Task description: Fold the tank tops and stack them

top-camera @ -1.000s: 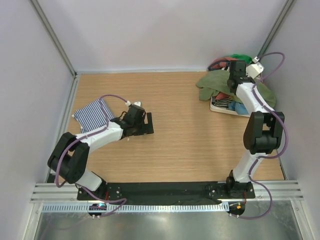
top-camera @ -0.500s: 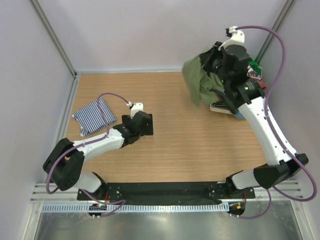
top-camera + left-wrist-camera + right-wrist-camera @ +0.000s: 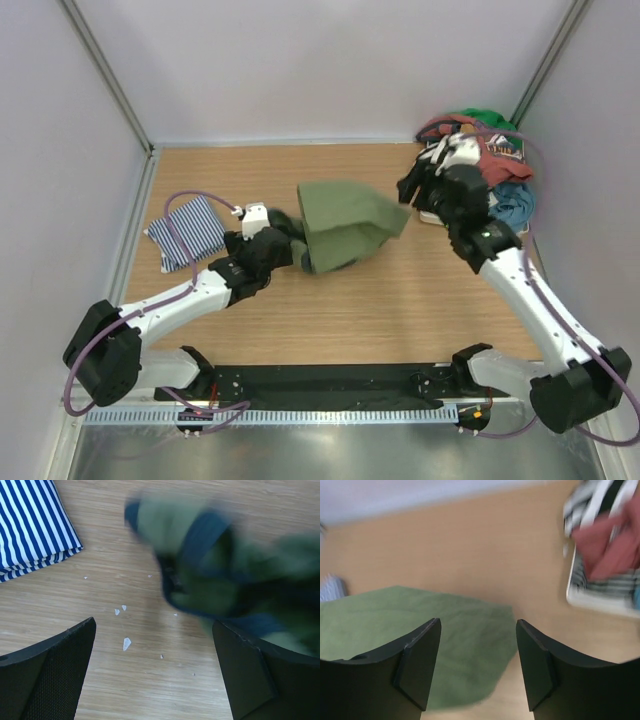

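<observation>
I need to move my right gripper left in the top view and down onto the green cloth's raised fold (image 3: 313,232) next, as that layer lies doubled over the cloth's navy-trimmed part.
The olive green tank top (image 3: 345,225) is spread at mid-table, blurred as if still moving; its navy-trimmed edge (image 3: 210,555) lies just ahead of my left gripper (image 3: 155,665), which is open with only bare wood between its fingers. In the top view the left gripper (image 3: 298,248) sits at the cloth's left edge. My right gripper (image 3: 408,190) is open just right of the green top, holding nothing; in its own view the gripper (image 3: 477,655) hangs over the cloth's (image 3: 420,625) right corner. The striped tank top (image 3: 185,232) lies folded at the left, also seen in the left wrist view (image 3: 30,525).
A pile of mixed clothes (image 3: 490,160) sits in the back right corner on a white tray (image 3: 600,600), with a red garment (image 3: 610,545) on top. White walls close the left, back and right of the table. Small white specks (image 3: 126,642) dot the wood.
The right arm swung the green top from the back-right pile to mid-table and opened, letting it go. The left gripper edged left, now at the cloth's edge.
</observation>
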Available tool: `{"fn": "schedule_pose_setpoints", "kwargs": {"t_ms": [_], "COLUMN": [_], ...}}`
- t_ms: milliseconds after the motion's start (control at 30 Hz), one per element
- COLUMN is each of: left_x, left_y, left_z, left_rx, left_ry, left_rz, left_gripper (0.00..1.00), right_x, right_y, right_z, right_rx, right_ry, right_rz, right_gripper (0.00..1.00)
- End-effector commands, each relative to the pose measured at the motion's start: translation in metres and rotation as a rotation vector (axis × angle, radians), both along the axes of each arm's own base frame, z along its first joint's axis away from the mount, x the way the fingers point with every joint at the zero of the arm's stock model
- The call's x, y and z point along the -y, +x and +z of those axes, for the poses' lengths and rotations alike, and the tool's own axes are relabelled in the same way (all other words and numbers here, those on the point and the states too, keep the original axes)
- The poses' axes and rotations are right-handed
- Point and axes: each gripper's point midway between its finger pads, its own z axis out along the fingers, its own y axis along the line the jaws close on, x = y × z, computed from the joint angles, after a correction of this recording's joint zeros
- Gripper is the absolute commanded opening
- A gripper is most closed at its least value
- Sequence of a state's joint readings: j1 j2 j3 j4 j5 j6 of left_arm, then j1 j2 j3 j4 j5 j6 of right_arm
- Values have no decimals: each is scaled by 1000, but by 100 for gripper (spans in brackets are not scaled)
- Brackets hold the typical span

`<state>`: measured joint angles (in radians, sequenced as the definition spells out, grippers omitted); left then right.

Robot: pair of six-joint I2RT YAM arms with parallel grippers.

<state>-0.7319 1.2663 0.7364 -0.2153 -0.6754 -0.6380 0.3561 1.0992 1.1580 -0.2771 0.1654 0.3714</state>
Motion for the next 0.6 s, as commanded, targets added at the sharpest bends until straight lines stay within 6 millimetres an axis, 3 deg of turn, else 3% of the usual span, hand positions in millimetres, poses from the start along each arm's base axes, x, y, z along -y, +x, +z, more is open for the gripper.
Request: {"fn": "schedule_pose_setpoints", "kwargs": {"t_ms": [0, 33, 167, 267, 367, 400, 433, 500, 567], "left_x": [-8, -7, -4, -5, -6, -3, -2, -6, -18], "left_y": [6, 6, 9, 10, 12, 12, 13, 16, 20], "left_z": [10, 8, 7, 5, 3, 0, -2, -11, -21], "left_rx": [56, 48, 37, 29, 22, 9, 2, -36, -74], "left_ry": [-6, 1, 15, 33, 28, 7, -7, -52, -86], "left_rz": [63, 59, 56, 57, 61, 43, 39, 37, 67], "left_gripper": [100, 100, 99, 100, 100, 99, 100, 100, 99], "right_x": [-15, -16, -30, -49, -77, -83, -92, -109, -128], "right_y": [-11, -18, -23, -25, -27, -27, -25, -28, -28], "right_z": [-101, -129, -164, -179, -182, -193, -190, -203, -204], "right_rx": [-185, -233, -307, -353, -362, -390, -382, -407, -400], "right_ry": [2, -3, -4, -17, -55, -76, -87, -132, -136], "right_rz": [74, 93, 174, 265, 361, 377, 395, 428, 481], "right_gripper": [69, 70, 73, 73, 68, 68, 68, 68, 63]}}
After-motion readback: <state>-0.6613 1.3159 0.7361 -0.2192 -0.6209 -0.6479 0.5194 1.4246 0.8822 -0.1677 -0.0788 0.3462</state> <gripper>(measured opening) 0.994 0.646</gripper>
